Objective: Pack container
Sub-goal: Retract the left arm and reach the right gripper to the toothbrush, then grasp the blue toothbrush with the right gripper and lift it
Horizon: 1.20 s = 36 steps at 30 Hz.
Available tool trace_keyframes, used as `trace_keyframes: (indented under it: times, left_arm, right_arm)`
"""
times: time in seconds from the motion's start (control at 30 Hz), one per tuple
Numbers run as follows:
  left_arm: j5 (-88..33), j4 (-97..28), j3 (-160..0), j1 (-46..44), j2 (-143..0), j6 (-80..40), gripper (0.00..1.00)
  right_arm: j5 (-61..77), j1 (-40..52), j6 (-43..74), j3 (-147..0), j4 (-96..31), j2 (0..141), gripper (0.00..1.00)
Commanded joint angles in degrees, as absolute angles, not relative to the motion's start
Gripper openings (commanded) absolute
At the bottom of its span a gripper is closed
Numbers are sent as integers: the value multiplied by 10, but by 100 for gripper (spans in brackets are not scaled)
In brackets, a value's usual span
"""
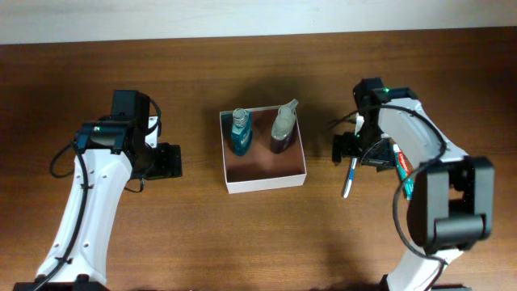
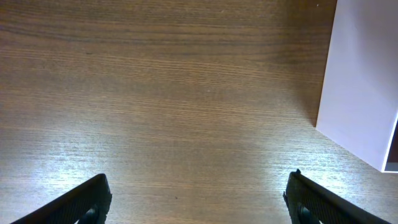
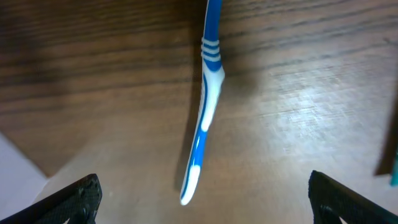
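I should next lower my right gripper onto the toothbrush's white handle patch (image 1: 352, 166) (image 3: 211, 94) beside the ridged blue section, as the toothbrush lies untouched below, between the gripper's spread fingers.
The container (image 1: 265, 180), a square shallow box with white walls and a reddish-brown inside, sits mid-table. A teal bottle (image 1: 240, 134) and a grey-and-purple bottle (image 1: 283, 129) lie in its far half. My left gripper (image 1: 171, 160) is open and empty, left of the container. In the left wrist view the jaws (image 2: 199, 205) hang over bare wood, and the container's white wall (image 2: 364, 87) is at the right. My right gripper (image 1: 347, 152) is open above a blue-and-white toothbrush (image 1: 349, 179). In the right wrist view the toothbrush (image 3: 205, 118) lies on the table between the spread jaws (image 3: 202, 202), untouched.
A red, white and teal toothpaste tube (image 1: 401, 167) lies partly under my right arm, right of the toothbrush. A pale corner of the container (image 3: 15, 165) shows at the lower left of the right wrist view. The table is dark brown wood.
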<state>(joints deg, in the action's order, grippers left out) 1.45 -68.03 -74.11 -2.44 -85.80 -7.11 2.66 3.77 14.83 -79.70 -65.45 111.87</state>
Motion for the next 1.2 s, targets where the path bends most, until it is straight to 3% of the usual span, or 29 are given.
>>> trace_keyframes:
  times: [0.0, 0.27, 0.43, 0.5, 0.57, 0.67, 0.83, 1.03, 1.17]
  left_arm:
    - [8, -679, -739, -23, -846, -64, 90]
    - [8, -677, -739, -23, -846, -64, 91]
    - [8, -677, -739, -23, -846, -64, 90]
    - [8, -677, -739, -23, -846, -64, 91]
    - [7, -677, -739, -23, -846, -64, 91]
    - [3, -677, -739, -23, -846, -64, 91]
    - [-3, -677, -739, -23, -846, -64, 91]
    - [-3, -677, -739, -23, -846, -64, 91]
    - [-3, -677, -739, -23, -846, -64, 91]
  right_arm:
    - [34, 42, 153, -795, -646, 1148, 99]
    - [45, 42, 154, -759, -605, 1159, 100]
    - [45, 42, 154, -740, -585, 1159, 88]
    - [45, 42, 154, -732, -573, 1159, 79]
    - [45, 42, 156, -719, -555, 1159, 63]
    - [45, 42, 155, -710, -542, 1159, 53]
    - [45, 41, 155, -709, -531, 1159, 26]
    - [45, 41, 155, -709, -514, 1159, 8]
    - [45, 41, 155, -709, -505, 1159, 4]
